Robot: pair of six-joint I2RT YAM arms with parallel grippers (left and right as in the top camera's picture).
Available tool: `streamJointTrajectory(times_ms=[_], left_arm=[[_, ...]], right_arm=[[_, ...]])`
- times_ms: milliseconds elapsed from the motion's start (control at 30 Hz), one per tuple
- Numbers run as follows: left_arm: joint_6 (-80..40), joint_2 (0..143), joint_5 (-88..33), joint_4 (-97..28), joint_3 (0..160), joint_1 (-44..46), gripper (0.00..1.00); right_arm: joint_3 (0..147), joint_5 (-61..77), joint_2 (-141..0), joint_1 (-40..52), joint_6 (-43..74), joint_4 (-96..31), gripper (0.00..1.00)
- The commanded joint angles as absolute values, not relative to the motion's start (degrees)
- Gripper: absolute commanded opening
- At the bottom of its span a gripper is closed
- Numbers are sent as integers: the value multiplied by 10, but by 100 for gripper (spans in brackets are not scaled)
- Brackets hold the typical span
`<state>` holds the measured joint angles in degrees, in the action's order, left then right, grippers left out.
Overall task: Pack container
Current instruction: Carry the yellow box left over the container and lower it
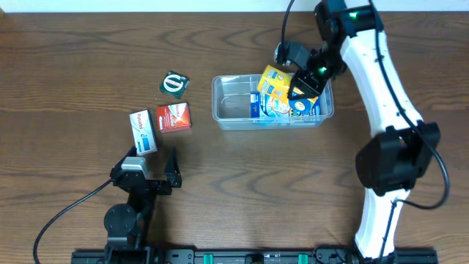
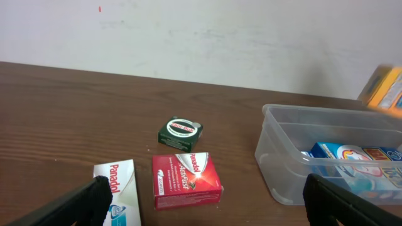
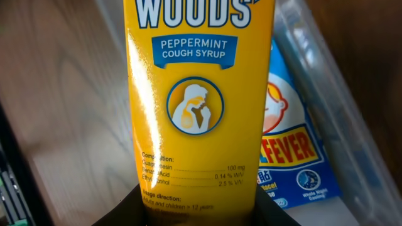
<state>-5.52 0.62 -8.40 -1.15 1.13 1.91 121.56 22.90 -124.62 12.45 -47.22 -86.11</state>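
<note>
My right gripper still holds the Woods cough syrup box tilted above, so next it needs to lower it into the container, onto the blue box, and release it there.
The clear plastic container stands at the table's middle right, with a blue box lying inside. Over its right half my right gripper is shut on a yellow Woods cough syrup box, held tilted above the blue box; the yellow box also peeks in at the right edge of the left wrist view. My left gripper stands open and empty near the table's front left, apart from the loose boxes.
Left of the container lie a red Panadol box, a white Panadol box and a small dark green box. A pale wall runs behind the table.
</note>
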Motion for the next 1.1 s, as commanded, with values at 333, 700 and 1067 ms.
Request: streamJointTrajectory(times_ms=[333,700,1067], left_arm=[[-49,3,-90,-32,2,17,98],[-49,3,-90,-32,2,17,98],[-49,3,-90,-32,2,17,98]], right_arm=[[1227,209,-1294,120,-468,-852,33],[1227,199,-1298,120,-467,-849,42],[1227,199,-1298,120,-467,-848,43]])
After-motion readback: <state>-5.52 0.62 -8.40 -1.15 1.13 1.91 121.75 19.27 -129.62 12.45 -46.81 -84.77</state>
